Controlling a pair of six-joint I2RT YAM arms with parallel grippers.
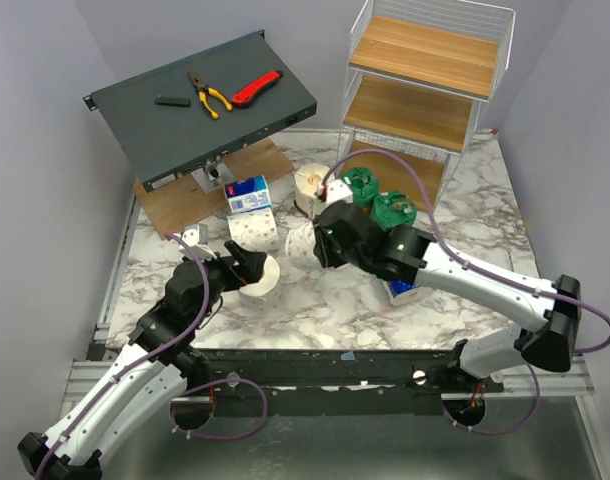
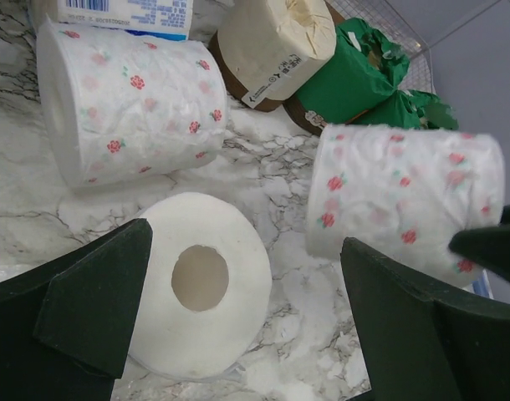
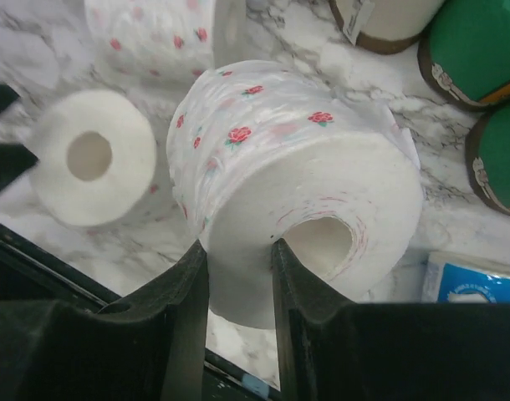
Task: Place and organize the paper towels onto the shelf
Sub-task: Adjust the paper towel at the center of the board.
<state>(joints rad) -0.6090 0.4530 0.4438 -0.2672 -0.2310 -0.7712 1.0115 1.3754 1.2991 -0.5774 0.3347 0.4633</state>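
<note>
My right gripper lowers and tilts to point down onto the bare marble (image 1: 302, 281) (image 3: 178, 237) beside the white roll next, since the held roll hangs sideways above the table.
My right gripper (image 3: 238, 251) is shut on a white pink-print paper towel roll (image 3: 297, 184), with one finger inside its core and the other outside its wall. From above, that roll (image 1: 303, 243) is at the table's middle. My left gripper (image 2: 247, 284) stands open. A white roll (image 2: 201, 284) lies between its fingers, hole toward the camera, close to the left finger. Another pink-print roll (image 1: 253, 229) lies behind it. A cream roll (image 1: 310, 185) and two green-wrapped rolls (image 1: 362, 187) stand near the foot of the white wire shelf (image 1: 425, 90).
Blue-and-white packs lie at the back left (image 1: 248, 195) and under my right arm (image 1: 403, 290). A slanted dark grey box (image 1: 200, 105) at the back left carries pliers (image 1: 209, 95) and a red knife (image 1: 257, 88). A flat wooden board (image 1: 185, 200) lies beneath it.
</note>
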